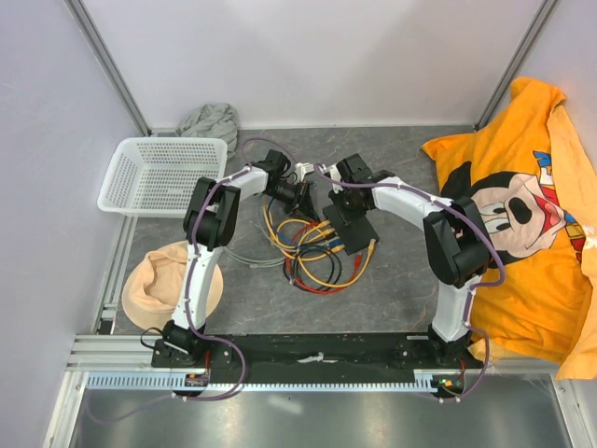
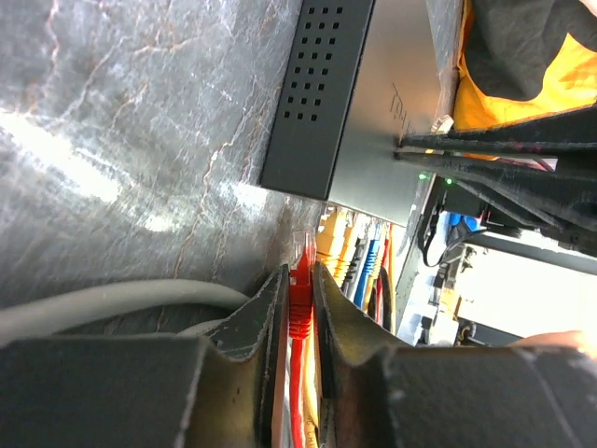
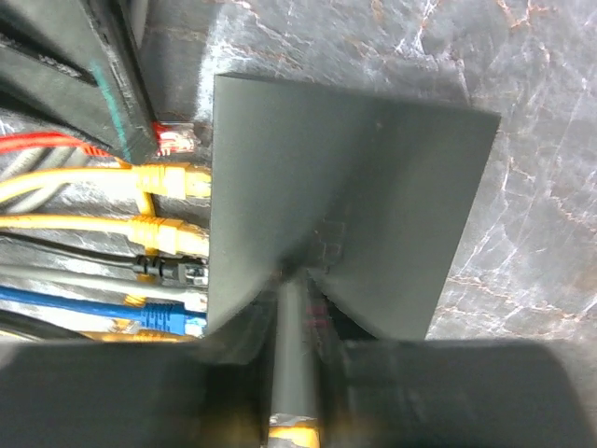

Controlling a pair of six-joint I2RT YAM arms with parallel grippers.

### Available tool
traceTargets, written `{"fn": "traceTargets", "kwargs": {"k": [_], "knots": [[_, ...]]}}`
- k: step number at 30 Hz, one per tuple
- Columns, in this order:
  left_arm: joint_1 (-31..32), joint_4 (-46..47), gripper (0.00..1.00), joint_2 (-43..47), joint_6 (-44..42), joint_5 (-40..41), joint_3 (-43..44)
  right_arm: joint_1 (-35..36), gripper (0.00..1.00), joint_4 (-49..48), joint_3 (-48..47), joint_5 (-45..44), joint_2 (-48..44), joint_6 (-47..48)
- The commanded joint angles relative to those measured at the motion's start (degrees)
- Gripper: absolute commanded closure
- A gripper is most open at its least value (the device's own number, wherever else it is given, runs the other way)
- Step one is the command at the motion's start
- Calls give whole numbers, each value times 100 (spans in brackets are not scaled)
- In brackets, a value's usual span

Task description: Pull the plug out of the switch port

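Observation:
The red plug (image 2: 300,289), already clear of its port, goes outward and to the left in the top view over the loops of grey cable next, where my left gripper releases it.
The switch (image 1: 359,229) is a flat black box on the grey table, also in the left wrist view (image 2: 359,93) and the right wrist view (image 3: 345,196). My left gripper (image 1: 306,198) is shut on a red plug (image 2: 300,289). The red plug (image 3: 174,138) sits just off the switch's socket edge with a small gap, out of its port. Yellow plugs (image 3: 173,179), a black, a grey and a blue plug (image 3: 168,315) sit in the sockets. My right gripper (image 1: 343,207) is shut, its tips (image 3: 308,266) pressed on the switch's top.
A tangle of coloured cables (image 1: 308,257) lies in front of the switch. A white basket (image 1: 163,173) and a grey cloth (image 1: 210,121) are at the back left, a beige cloth (image 1: 159,280) at the left, an orange Mickey shirt (image 1: 522,215) at the right.

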State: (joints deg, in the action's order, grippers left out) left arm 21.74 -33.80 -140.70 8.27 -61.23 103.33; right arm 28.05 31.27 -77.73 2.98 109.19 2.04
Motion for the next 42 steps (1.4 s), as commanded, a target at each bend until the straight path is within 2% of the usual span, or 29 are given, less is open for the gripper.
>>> {"fn": "traceTargets", "kwargs": {"k": [1,3,11,17,22,25,31,34,35,37,38,42], "knots": [[85,-443,98,-256,-212,50,205,200,60,231,-496,141,147,288],[85,-434,98,-282,-177,59,249,375,54,231,-506,19,173,314],[-265,-531,98,113,-492,726,152,482,52,99,-313,-210,173,349],[-495,-899,98,456,-1152,-37,864,482,50,46,-286,-544,331,332],[-556,-1330,98,886,-1573,-73,1049,464,49,-24,-339,-720,445,358],[-626,-1901,98,992,-1986,32,1180,464,49,-50,-356,-790,490,341],[-881,-3377,98,1203,-3348,1006,1365,350,49,-33,-383,-843,533,323],[-961,-3835,98,1440,-4042,1788,1296,324,49,-24,-357,-843,498,314],[-952,-3923,99,1545,-4209,2330,1252,315,49,-24,-348,-826,498,305],[-961,-3872,98,1660,-4501,2947,1111,315,49,-33,-321,-817,498,297],[-961,-3801,98,1704,-4536,3507,1076,315,49,-42,-321,-817,490,297],[-970,-3178,98,1897,-4423,4251,1022,315,49,-50,-330,-791,525,279]]}}
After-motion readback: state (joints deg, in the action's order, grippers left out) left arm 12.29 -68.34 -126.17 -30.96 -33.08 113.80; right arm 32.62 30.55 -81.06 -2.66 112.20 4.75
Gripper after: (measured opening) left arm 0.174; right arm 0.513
